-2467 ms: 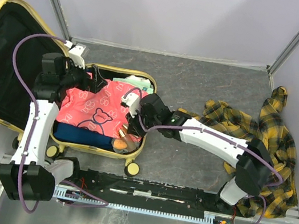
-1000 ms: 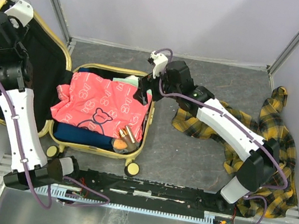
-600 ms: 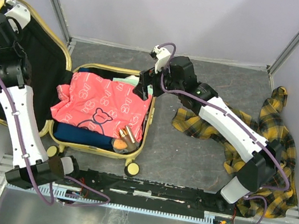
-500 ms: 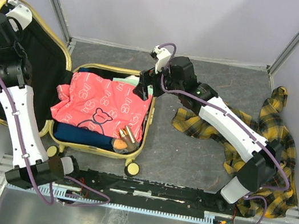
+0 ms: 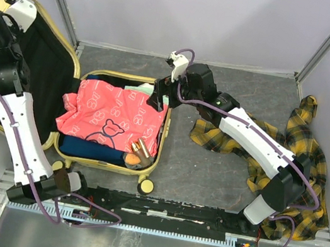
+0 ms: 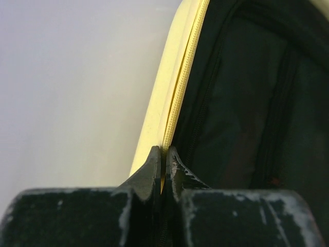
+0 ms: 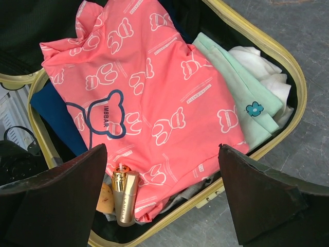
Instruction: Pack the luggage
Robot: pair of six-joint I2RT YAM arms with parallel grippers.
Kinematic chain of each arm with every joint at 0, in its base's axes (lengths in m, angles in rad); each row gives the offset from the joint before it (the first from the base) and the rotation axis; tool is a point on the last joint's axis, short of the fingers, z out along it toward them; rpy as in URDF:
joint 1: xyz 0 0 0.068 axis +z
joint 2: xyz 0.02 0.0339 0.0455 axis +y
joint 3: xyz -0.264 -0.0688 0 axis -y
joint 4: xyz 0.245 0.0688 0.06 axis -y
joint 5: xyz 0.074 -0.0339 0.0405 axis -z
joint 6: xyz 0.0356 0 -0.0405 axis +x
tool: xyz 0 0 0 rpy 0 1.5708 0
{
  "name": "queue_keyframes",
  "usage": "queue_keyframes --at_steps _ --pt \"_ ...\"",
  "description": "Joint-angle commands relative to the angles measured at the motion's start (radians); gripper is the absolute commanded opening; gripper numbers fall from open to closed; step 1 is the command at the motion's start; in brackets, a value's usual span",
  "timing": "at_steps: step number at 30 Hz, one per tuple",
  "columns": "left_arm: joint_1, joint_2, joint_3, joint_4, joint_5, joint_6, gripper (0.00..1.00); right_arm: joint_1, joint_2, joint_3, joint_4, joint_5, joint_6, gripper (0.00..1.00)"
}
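The packed, uncovered base of the luggage is to the right of my left gripper in the top view, so next my left gripper should swing the lid's rim (image 6: pixel 177 72) over toward it and let go.
The luggage (image 5: pixel 106 165) lies open at the left of the table, a pale yellow shell with its black-lined lid (image 5: pixel 48 80) leaning back to the left. Its base holds a pink bear-print shirt (image 5: pixel 112 114), a mint green garment (image 7: pixel 241 98), a navy garment (image 5: pixel 87 148) and a gold bottle (image 7: pixel 125 193). My left gripper (image 6: pixel 163 149) is shut on the lid's yellow zip rim (image 6: pixel 177 72), at the lid's far top corner (image 5: pixel 11 7). My right gripper (image 5: pixel 157 96) hangs open above the base's far right rim, nothing between its fingers (image 7: pixel 262 198); the pink shirt (image 7: pixel 144 98) lies below.
A yellow and black plaid shirt (image 5: pixel 300 154) lies crumpled on the grey table at the right, partly under my right arm. Grey walls close in the back and both sides. The arms' base rail (image 5: pixel 162 209) runs along the near edge.
My left gripper has moved well up and to the left and closed on the lid's rim. The right arm has risen and its gripper has opened.
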Motion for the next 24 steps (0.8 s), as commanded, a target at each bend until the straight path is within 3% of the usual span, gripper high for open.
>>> queue_keyframes --at_steps 1,7,11,18,24 --pt "-0.015 -0.015 0.031 -0.028 0.321 -0.22 0.03 -0.003 -0.024 -0.002 0.068 0.011 0.036 0.96" --pt "-0.042 -0.018 0.028 -0.028 0.59 -0.392 0.03 -0.004 -0.025 -0.01 0.071 0.016 0.045 0.96" --pt "-0.097 0.004 0.034 -0.015 0.678 -0.476 0.03 -0.007 -0.038 -0.026 0.064 0.021 0.039 0.97" --pt "-0.357 0.047 0.036 0.008 0.629 -0.513 0.03 -0.018 -0.056 -0.047 0.057 0.037 0.031 0.97" --pt "-0.458 0.121 0.041 0.04 0.677 -0.625 0.03 -0.04 -0.059 -0.069 0.053 0.041 0.04 0.97"
